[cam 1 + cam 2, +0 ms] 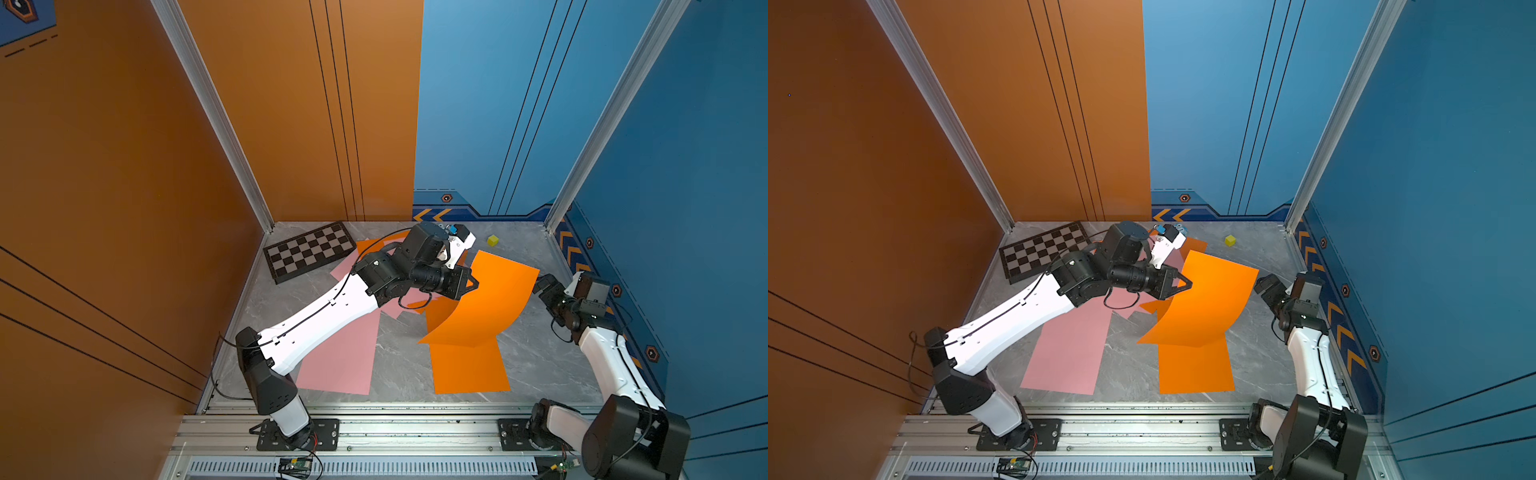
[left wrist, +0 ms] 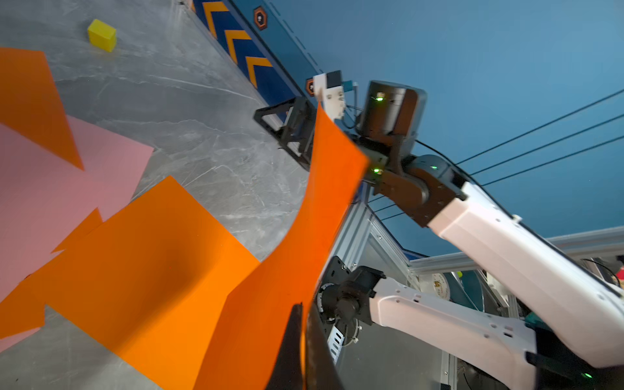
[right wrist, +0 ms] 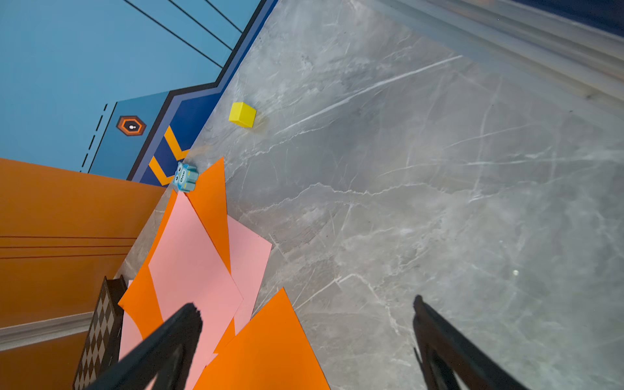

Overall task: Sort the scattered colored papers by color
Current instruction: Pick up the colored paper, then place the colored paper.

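Note:
My left gripper should lower the lifted sheet, also orange, toward the long edge of the flat orange paper (image 1: 469, 370) facing the pink paper and release it.
My left gripper (image 1: 473, 284) is shut on the edge of a bright orange paper (image 1: 486, 303), which hangs lifted and curved above the table. In the left wrist view the sheet (image 2: 297, 253) runs up from between the closed fingertips (image 2: 297, 315). Its lower edge meets a flat orange paper (image 1: 469, 370) at the front right. A light pink paper (image 1: 345, 361) lies flat at the front left, partly under the left arm. More pink and orange sheets (image 3: 189, 256) overlap at the back. My right gripper (image 1: 540, 284) stands open and empty just right of the lifted sheet.
A black-and-grey checkered board (image 1: 309, 249) lies at the back left. A small yellow cube (image 1: 493, 240) sits at the back right, and a small blue toy (image 3: 185, 176) by the back wall. Walls close in on three sides.

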{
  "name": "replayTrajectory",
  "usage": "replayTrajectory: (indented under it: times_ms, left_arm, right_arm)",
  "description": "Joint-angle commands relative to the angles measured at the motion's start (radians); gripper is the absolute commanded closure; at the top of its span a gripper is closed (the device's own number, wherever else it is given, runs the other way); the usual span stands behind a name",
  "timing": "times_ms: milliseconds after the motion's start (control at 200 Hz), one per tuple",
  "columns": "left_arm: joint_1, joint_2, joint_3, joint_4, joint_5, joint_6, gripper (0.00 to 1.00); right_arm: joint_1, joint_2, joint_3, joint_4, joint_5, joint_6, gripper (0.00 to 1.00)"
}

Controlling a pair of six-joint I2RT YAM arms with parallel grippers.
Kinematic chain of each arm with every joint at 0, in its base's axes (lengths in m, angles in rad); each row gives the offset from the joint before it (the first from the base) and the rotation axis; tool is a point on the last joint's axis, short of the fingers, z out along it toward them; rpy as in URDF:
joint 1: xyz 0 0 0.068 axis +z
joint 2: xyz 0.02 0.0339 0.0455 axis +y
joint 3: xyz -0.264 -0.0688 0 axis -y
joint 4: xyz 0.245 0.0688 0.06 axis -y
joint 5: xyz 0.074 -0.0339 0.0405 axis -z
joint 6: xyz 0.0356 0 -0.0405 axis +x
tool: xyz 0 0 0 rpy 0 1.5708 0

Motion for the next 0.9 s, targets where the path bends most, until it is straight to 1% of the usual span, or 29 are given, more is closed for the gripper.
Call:
replayTrajectory:
  times_ms: [0,25,100,180,305,365,430,676,896]
  left_arm:
    - [0.080,0.042,-0.199,0.258,0.035,-0.213,1.00]
    - [0.091,0.051,-0.248,0.352,0.045,-0.253,1.00]
    - [0.121,0.096,-0.369,0.556,0.069,-0.347,1.00]
    - [0.133,0.167,-0.410,0.620,0.061,-0.374,1.00]
    - [0.139,0.263,-0.417,0.645,0.068,-0.373,1.00]
    - [0.140,0.289,-0.414,0.643,0.067,-0.350,1.00]
    - [0.154,0.312,-0.411,0.643,0.095,-0.344,1.00]
    - [0.174,0.305,-0.443,0.644,0.109,-0.328,1.00]
    - [0.150,0.320,-0.443,0.642,0.108,-0.347,1.00]
  right_arm:
    - [-0.017,-0.002,0.004,-0.056,-0.033,0.014,0.00]
    - [-0.019,0.000,0.004,-0.058,-0.036,0.011,0.00]
    - [-0.022,-0.001,0.000,-0.061,-0.044,0.003,0.00]
    - [-0.026,-0.001,-0.001,-0.063,-0.053,-0.003,0.00]
    - [-0.032,-0.003,-0.002,-0.066,-0.062,-0.011,0.00]
    - [-0.033,-0.006,-0.007,-0.068,-0.064,-0.015,0.00]
    - [-0.035,-0.009,-0.013,-0.068,-0.064,-0.018,0.00]
    - [-0.035,0.000,-0.027,-0.065,-0.071,-0.023,0.00]
    - [-0.030,0.011,-0.019,-0.060,-0.083,-0.020,0.00]
